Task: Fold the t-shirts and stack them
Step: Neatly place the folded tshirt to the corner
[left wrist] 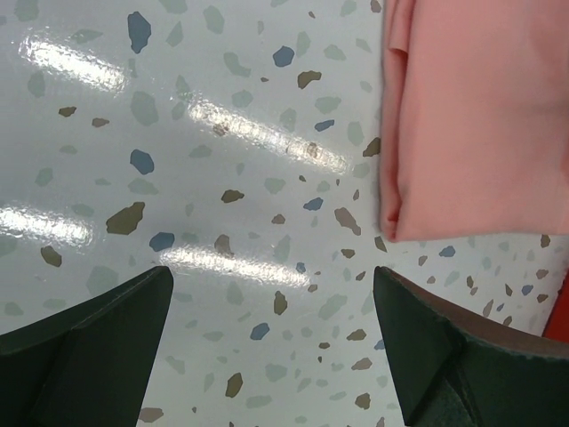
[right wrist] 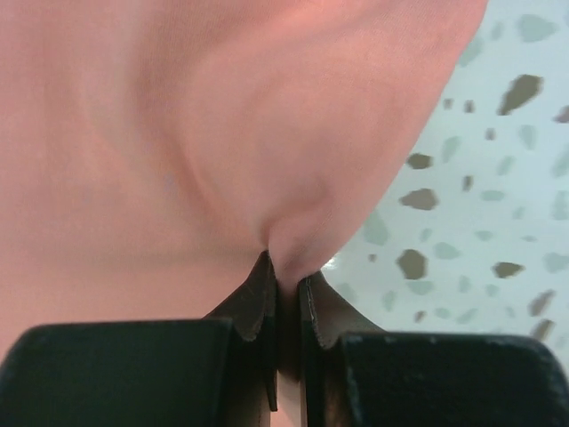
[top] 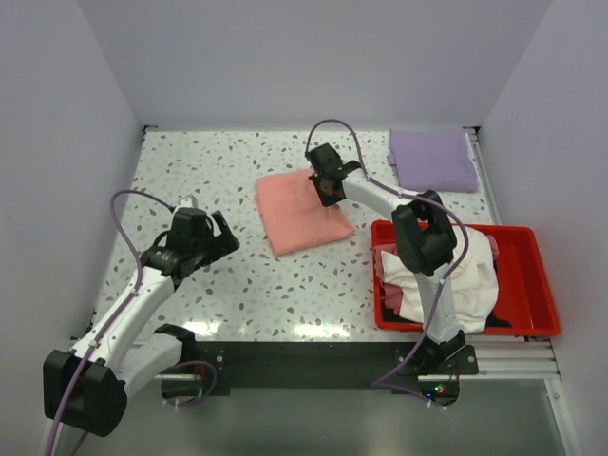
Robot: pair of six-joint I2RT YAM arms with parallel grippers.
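My right gripper holds the already folded pink t-shirt and will lift it across and release it onto the lavender t-shirt [top: 432,160], which lies to the gripper's right in the top view.
A folded salmon-pink t-shirt [top: 300,213] lies mid-table. My right gripper [top: 328,189] is at its far right edge, shut on a pinch of the pink cloth [right wrist: 293,240] that puckers up between the fingers. A folded lavender t-shirt [top: 432,160] lies at the far right corner. Cream-white [top: 465,285] and black [top: 404,310] t-shirts lie crumpled in the red bin. My left gripper [top: 220,235] hovers open left of the pink shirt, with only bare tabletop between its fingers [left wrist: 89,356]; the pink shirt's corner [left wrist: 462,124] shows at the upper right.
The red plastic bin [top: 532,285] sits at the near right, beside the right arm's base. The speckled table [top: 209,275] is closed in by white walls on three sides; a black rail runs along the near edge.
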